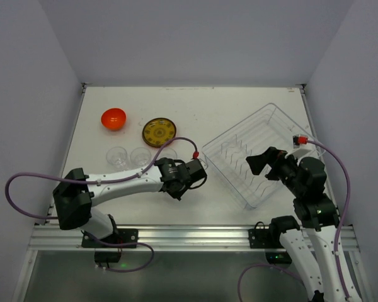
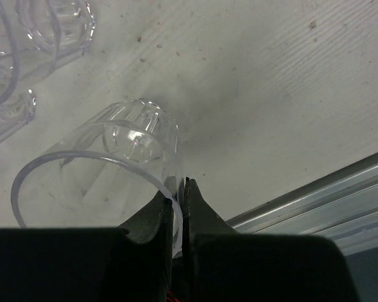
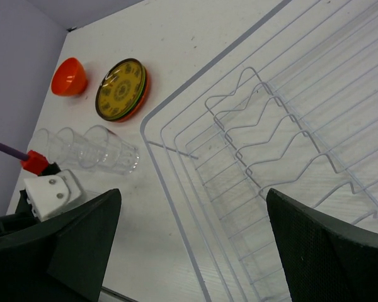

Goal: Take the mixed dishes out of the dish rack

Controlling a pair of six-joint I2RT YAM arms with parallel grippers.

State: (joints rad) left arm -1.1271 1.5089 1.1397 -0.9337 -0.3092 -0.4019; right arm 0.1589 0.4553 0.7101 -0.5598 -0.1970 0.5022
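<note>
I need to lower my left gripper next and let go of the cup on the bare tabletop under its base [image 2: 145, 126]. That spot is below the gripper and clear of the other cups.
My left gripper [image 1: 198, 168] is shut on the rim of a clear plastic cup [image 2: 113, 170], which it holds low over the table just left of the dish rack [image 1: 239, 182]. In the left wrist view the fingertips [image 2: 195, 201] pinch the cup's wall. Three more clear cups [image 1: 140, 156] stand in a row on the table. The orange-red bowl [image 1: 113, 118] and a stack of plates with the brown-yellow patterned one on top [image 1: 159, 132] lie at the far left. My right gripper [image 1: 264, 161] is wide open over the rack [image 3: 271, 126], which shows no dishes.
The table's metal front rail [image 2: 340, 189] runs close to the held cup. White walls enclose the table on three sides. The left arm's purple cable [image 1: 176, 141] loops above the cups.
</note>
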